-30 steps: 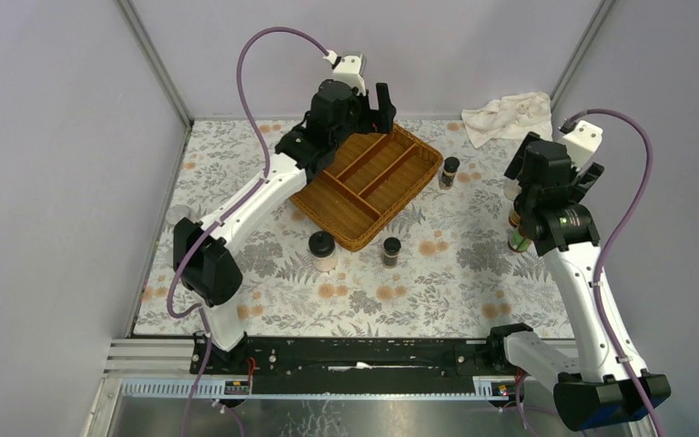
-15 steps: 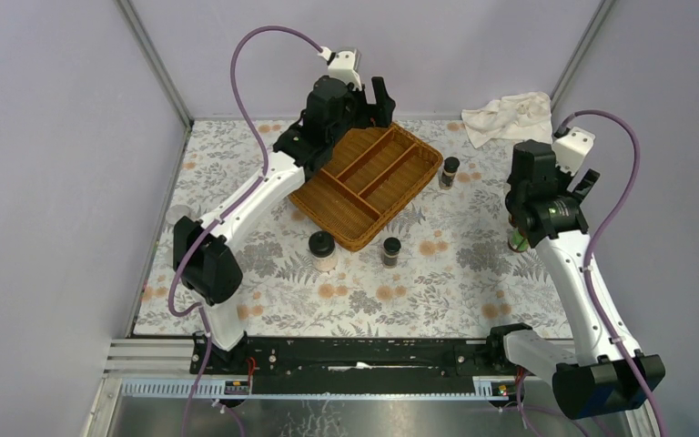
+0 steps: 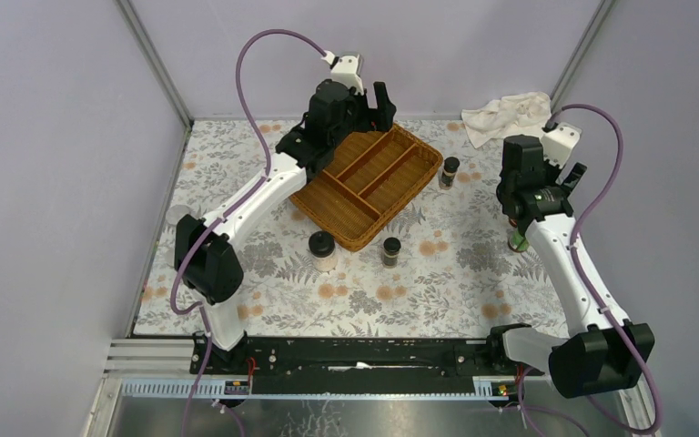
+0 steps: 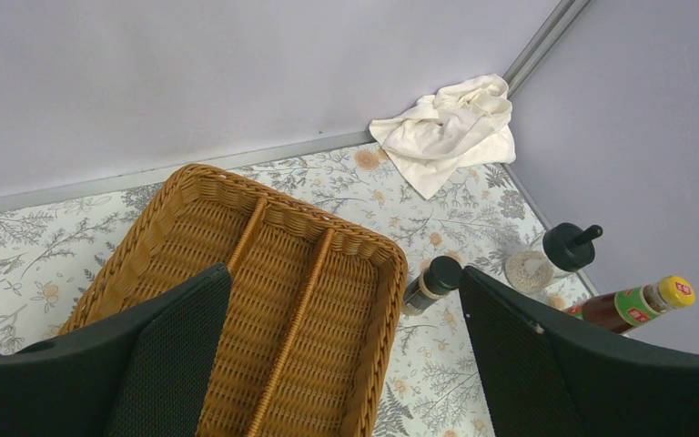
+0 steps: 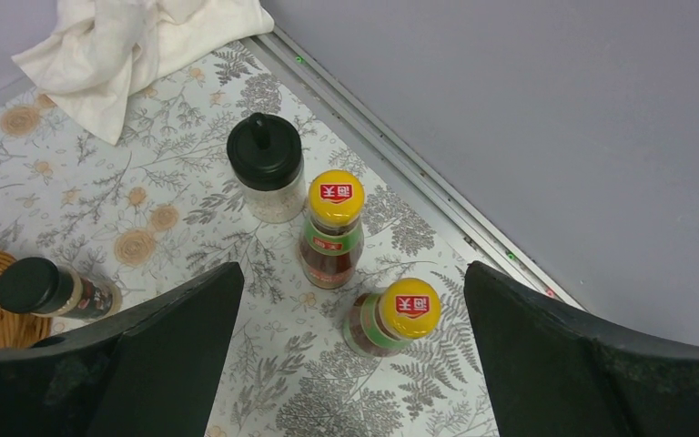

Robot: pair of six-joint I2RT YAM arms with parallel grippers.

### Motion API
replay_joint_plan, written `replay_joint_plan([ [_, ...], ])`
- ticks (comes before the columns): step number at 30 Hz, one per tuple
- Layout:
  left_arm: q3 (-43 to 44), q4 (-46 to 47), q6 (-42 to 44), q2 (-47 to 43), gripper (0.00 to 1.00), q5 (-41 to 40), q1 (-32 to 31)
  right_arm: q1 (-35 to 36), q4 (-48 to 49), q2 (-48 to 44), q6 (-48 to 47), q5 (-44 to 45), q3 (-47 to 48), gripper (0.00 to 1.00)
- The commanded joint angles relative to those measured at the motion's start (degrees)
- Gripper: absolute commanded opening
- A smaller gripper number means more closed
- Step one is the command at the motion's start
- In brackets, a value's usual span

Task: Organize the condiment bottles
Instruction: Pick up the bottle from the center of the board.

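My right gripper lowers onto the yellow cap of the sauce bottle (image 5: 336, 198) beside the shaker (image 5: 266, 173) next and closes there, since the bottle's neighbors stand close around its body.
Two yellow-capped sauce bottles (image 5: 332, 228) (image 5: 391, 319) stand upright near the right wall, with a black-lidded clear shaker (image 5: 266, 173) behind them. My right gripper (image 5: 353, 273) hovers open above them, holding nothing. A dark spice jar (image 3: 450, 171) stands just right of the wicker tray (image 3: 423, 150). In front of the tray stand a small dark jar (image 3: 391, 251) and a wider black-lidded jar (image 3: 322, 250). My left gripper (image 4: 344, 278) hangs open and empty over the tray's back part.
A crumpled white cloth (image 3: 510, 116) lies in the back right corner. The right wall's metal rail (image 5: 437, 191) runs close behind the sauce bottles. A pale round object (image 3: 179, 216) shows beside the left arm, mostly hidden.
My right arm has come down a little, its gripper still over the sauce bottles. The left arm has barely shifted. No bottle has moved.
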Motion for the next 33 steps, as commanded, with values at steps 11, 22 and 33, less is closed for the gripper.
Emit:
replay_joint_plan([
  [11, 0.83, 1.38, 3.58, 3.19, 0.99, -2.66, 0.12, -1.5, 9.15, 4.24, 0.94, -1.77, -2.47, 1.0],
  [22, 0.74, 1.66, 4.66, 4.25, 0.99, -3.68, -0.84, -2.9, 9.15, 5.05, 1.83, -1.92, -2.04, 0.99],
  [33, 0.09, 2.19, 5.16, 4.34, 0.99, -4.43, -1.37, -7.07, 9.74, 6.19, 4.81, -4.9, -2.07, 0.89],
])
